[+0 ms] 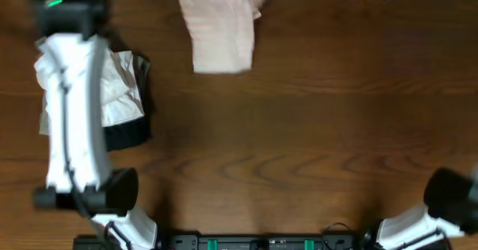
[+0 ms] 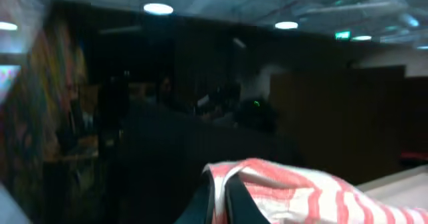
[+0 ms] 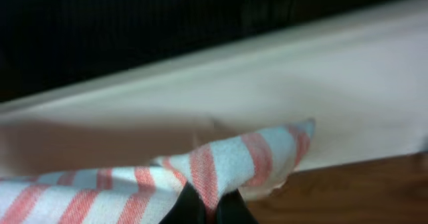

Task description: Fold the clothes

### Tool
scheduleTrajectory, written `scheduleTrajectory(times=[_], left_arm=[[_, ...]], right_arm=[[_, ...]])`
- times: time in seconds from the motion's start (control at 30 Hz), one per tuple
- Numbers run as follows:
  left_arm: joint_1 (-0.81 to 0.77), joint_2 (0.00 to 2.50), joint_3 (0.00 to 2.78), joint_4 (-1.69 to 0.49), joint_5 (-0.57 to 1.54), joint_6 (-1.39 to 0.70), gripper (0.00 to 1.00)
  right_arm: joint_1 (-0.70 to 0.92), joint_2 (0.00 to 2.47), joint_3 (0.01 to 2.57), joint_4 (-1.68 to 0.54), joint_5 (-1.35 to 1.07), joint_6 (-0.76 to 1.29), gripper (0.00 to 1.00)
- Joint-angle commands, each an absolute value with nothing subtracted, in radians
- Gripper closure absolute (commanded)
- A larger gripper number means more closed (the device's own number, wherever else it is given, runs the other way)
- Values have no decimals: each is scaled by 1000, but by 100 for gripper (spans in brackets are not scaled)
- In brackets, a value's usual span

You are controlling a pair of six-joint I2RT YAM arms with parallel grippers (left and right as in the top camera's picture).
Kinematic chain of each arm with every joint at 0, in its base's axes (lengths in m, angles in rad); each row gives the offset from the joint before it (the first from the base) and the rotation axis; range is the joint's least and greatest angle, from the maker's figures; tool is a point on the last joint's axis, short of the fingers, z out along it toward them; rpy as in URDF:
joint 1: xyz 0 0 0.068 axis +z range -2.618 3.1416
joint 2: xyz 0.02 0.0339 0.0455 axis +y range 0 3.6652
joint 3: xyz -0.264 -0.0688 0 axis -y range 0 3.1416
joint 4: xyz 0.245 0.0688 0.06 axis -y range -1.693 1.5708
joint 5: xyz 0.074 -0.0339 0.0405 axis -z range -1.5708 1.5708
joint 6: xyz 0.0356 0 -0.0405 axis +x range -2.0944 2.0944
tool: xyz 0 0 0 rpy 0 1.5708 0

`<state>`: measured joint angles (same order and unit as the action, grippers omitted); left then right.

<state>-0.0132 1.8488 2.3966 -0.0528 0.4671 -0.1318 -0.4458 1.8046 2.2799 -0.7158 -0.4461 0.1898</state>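
The clothes [image 1: 224, 33] hang in the air, so my left gripper lowers and tilts down toward the bare far tabletop below it next and keeps hold of their fold.
The clothes [image 1: 224, 33], a white shirt with thin salmon stripes, hang blurred over the far middle of the wooden table [image 1: 299, 145] and stretch along the top edge to the right. In the left wrist view my left gripper [image 2: 221, 200] is shut on a striped fold of the clothes [image 2: 301, 190], with cloth pinched between the dark fingers [image 2: 244, 207]. My right gripper [image 3: 210, 210] is likewise shut on a striped edge of the clothes [image 3: 227, 160], well above the tabletop. Neither gripper's fingertips show in the overhead view.
A pile with a plain white garment [image 1: 123, 86] on a black garment [image 1: 131, 134] lies at the left, partly under my left arm [image 1: 71, 116]. The right arm's base [image 1: 448, 198] sits at the near right corner.
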Motion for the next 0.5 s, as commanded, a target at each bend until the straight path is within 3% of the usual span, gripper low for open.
scheduleTrajectory(times=[0.0, 0.23, 0.47], left_arm=[[39, 1833, 2465, -247, 589, -146, 94], [51, 1842, 2445, -997, 632, 132, 94], [51, 1895, 2435, -1525, 569, 239, 94]], right_arm=[[-473, 1777, 2295, -820, -325, 124, 99], [-479, 1798, 2289, -1143, -151, -27, 99], [-480, 1829, 2197, -1393, 36, -103, 99]])
